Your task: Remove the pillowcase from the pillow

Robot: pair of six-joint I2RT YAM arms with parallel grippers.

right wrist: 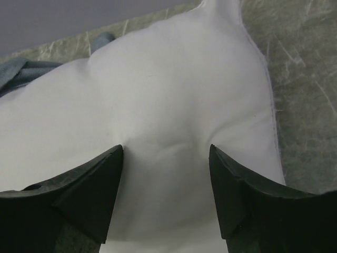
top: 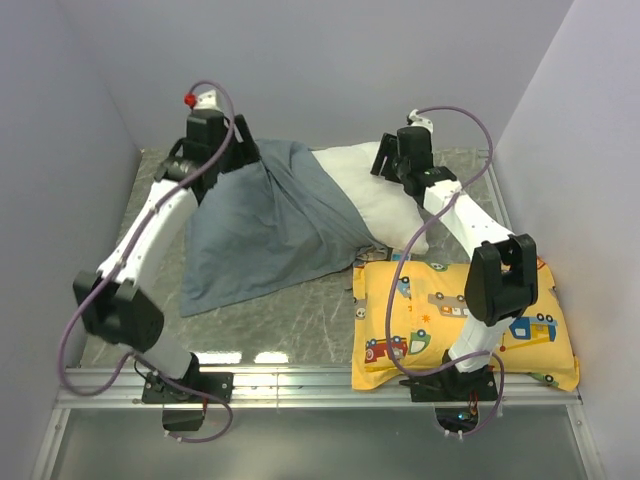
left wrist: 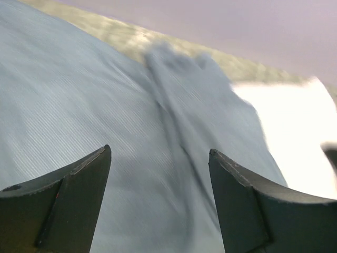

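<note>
I need to move my left gripper back, to the right in the top view, and down onto the pillowcase's creased middle (top: 284, 230) next, because fabric still covers the pillow's end.
The pillowcase (top: 262, 225), showing its plain blue-grey inside, lies bunched at the left middle and still covers the left end of the white pillow (top: 385, 200). My left gripper (top: 243, 148) is at the pillowcase's far top edge. In the left wrist view it (left wrist: 159, 150) is open over blurred blue-grey fabric (left wrist: 105, 105), with the pillow (left wrist: 295, 132) at the right. My right gripper (top: 388, 160) is at the pillow's far edge. In the right wrist view it (right wrist: 166, 147) is open, with both fingertips just above the white pillow (right wrist: 174, 89). A bit of pillowcase (right wrist: 21, 71) shows at the left.
A yellow pillow with cartoon vehicles (top: 460, 320) lies at the near right, touching the white pillow's near corner. Grey walls close in the table (top: 290, 320) on the left, back and right. A metal rail (top: 300, 380) runs along the near edge.
</note>
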